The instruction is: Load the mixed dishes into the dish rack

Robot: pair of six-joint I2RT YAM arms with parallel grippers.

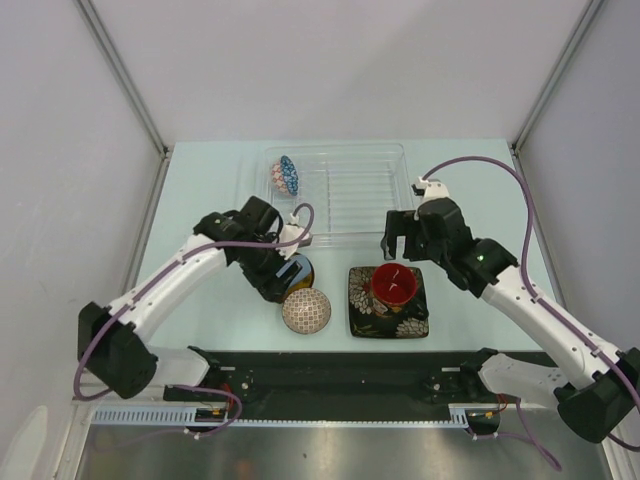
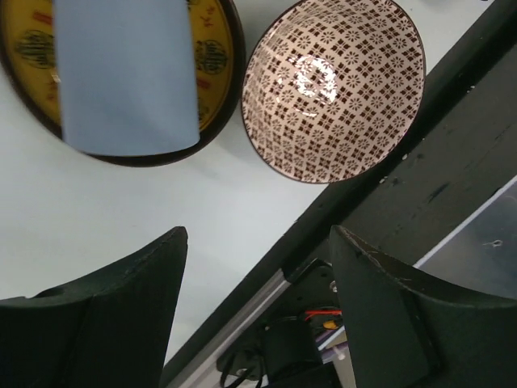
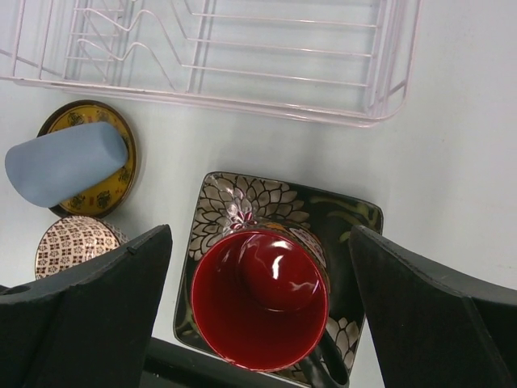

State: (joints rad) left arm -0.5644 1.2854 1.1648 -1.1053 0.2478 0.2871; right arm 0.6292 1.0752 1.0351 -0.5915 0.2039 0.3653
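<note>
The beige bowl (image 2: 333,89) is open side up, so the robot will lower its left gripper, to the right in the top view, astride the bowl's rim by the yellow plate.
The dish rack (image 1: 345,195) stands at the back with the blue patterned bowl (image 1: 286,175) upright in its left end. In front of it the pale blue cup (image 2: 125,77) lies on its side on the small yellow plate (image 2: 212,48), with the beige patterned bowl (image 2: 333,89) beside them. My left gripper (image 2: 258,267) is open and empty, hovering just near of the cup. The red-inside mug (image 3: 260,295) stands on the black floral square plate (image 3: 242,202). My right gripper (image 3: 260,234) is open above the mug, its fingers on either side of it and apart from it.
The black rail (image 1: 340,370) carrying the arm bases runs along the near table edge, close to the beige bowl (image 1: 306,311) and the square plate (image 1: 388,305). The rack's wire dividers (image 3: 266,48) lie just beyond the mug. Pale walls enclose the table.
</note>
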